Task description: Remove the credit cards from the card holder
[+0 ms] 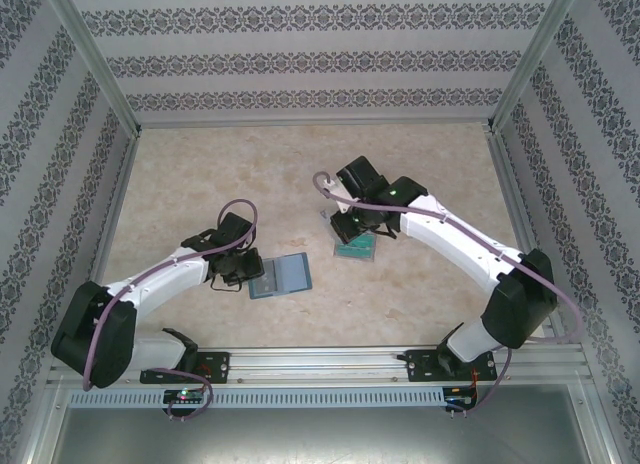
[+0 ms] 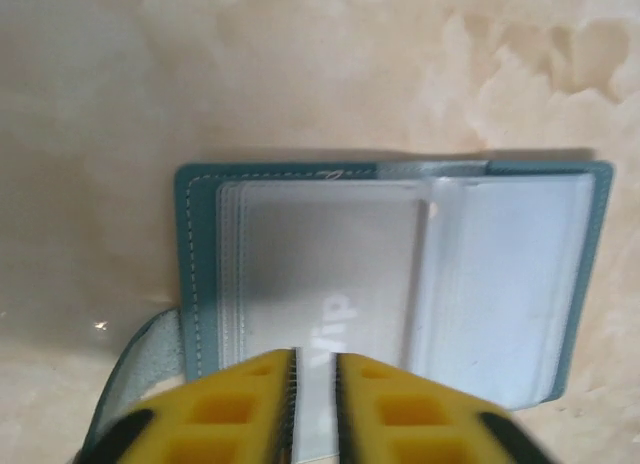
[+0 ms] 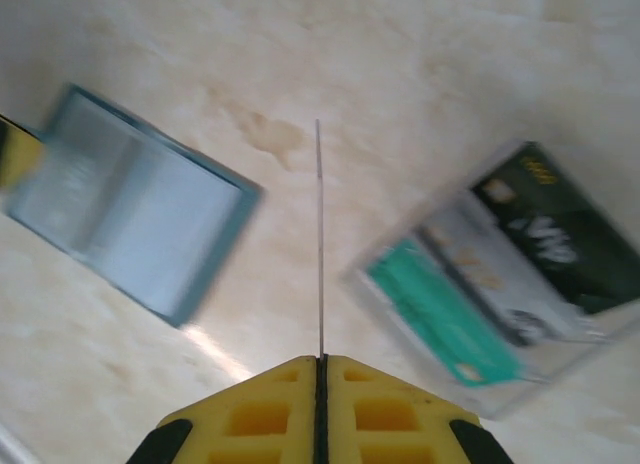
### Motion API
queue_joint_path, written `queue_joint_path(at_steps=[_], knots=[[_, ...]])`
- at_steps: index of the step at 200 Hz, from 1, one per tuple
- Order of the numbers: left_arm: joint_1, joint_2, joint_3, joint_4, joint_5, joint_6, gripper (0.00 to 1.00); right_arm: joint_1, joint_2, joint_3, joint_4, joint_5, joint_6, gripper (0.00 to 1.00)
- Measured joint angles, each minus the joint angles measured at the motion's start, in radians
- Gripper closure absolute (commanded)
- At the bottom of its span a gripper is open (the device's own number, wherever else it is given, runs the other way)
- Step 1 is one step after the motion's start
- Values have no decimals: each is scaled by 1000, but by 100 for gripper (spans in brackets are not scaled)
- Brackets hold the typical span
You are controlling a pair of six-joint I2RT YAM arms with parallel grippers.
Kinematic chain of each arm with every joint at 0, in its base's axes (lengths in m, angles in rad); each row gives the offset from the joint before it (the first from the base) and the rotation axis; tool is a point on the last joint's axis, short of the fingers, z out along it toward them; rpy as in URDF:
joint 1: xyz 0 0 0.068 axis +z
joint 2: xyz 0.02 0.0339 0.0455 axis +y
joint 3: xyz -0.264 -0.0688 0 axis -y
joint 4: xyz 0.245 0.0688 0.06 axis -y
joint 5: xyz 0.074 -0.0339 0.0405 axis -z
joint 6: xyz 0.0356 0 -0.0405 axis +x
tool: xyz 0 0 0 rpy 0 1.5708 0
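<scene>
I need to turn my right gripper, move it over the grey card in the clear tray [image 3: 490,269] and lower it to release the credit card [image 3: 320,234], because removed cards already lie there.
The teal-blue card holder [image 1: 282,275] lies open on the table, its pale inner panels facing up [image 2: 400,274]. White "VIP" lettering shows through the clear sleeve of its left panel. My left gripper [image 2: 315,356] [image 1: 243,269] is closed down on the near edge of that panel, which runs between the yellow fingers. My right gripper [image 3: 320,359] [image 1: 345,224] is shut on a thin credit card [image 3: 320,234] seen edge-on, held above the table between the card holder [image 3: 130,214] and a stack of removed cards [image 3: 500,284] [image 1: 356,248], teal and black.
The beige marbled table [image 1: 200,174] is bounded by patterned walls at the back and on both sides. A metal rail [image 1: 320,362] runs along the near edge. The stack of cards lies right of centre, a short way from the holder.
</scene>
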Motion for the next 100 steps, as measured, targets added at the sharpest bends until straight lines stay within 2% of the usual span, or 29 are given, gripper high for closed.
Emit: queue_joint_path(at_steps=[15,34,62,100], knots=[[0,-5,4,1,-2,3,47,6,-1,0,-39,84,-105,100],[0,-6,5,1,-9,7,33,16,2,0,-84,179,-225,100],[0,-6,7,1,-12,10,31,31,26,3,-101,282,-351,100],[0,-6,10,1,-15,14,31,55,102,9,-98,382,-446,100]])
